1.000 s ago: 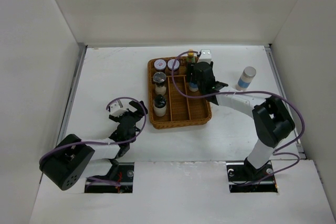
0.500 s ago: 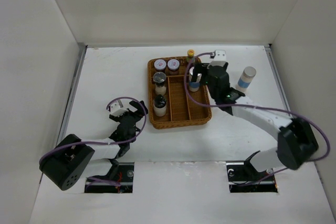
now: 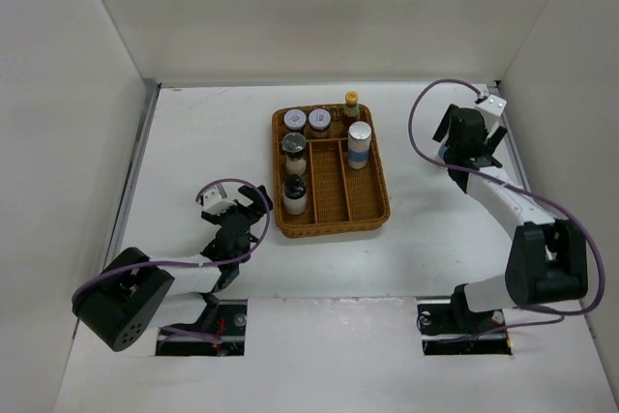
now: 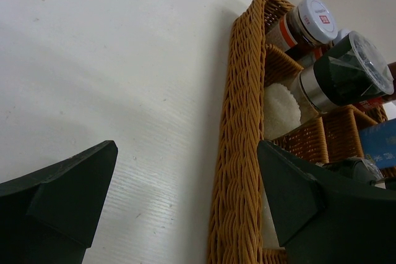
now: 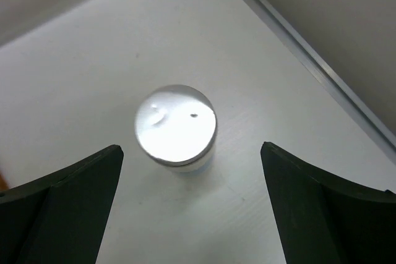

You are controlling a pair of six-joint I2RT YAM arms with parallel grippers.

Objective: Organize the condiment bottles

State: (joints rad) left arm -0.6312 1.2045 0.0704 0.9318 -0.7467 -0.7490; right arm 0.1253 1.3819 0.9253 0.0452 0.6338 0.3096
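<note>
My right gripper will move its open fingers down to either side of the silver-capped shaker (image 3: 443, 153) and close, because the shaker's cap is still below and beyond the fingers.
The wicker tray (image 3: 379, 208) holds several condiment bottles: two pink-white-lidded jars (image 3: 296, 120), a yellow-capped dark bottle (image 3: 351, 103), a silver-capped blue-labelled shaker (image 3: 360, 143), a grey-lidded jar (image 3: 294, 146) and a black-capped white bottle (image 3: 294, 192). A second silver-capped shaker (image 5: 176, 125) stands upright on the table right of the tray. My right gripper (image 3: 468, 146) hovers open above it, a finger on each side, and hides it in the top view. My left gripper (image 3: 247, 210) rests open and empty beside the tray's left rim (image 4: 238, 153).
White walls close in the table on three sides. A metal strip (image 5: 309, 47) runs along the right wall, close behind the loose shaker. The tray's middle and right compartments (image 3: 334, 181) have bare wicker floor.
My right gripper opened, left the shaker standing in the tray's right compartment, and swung right to hang over the shaker on the table. The left arm stayed still.
</note>
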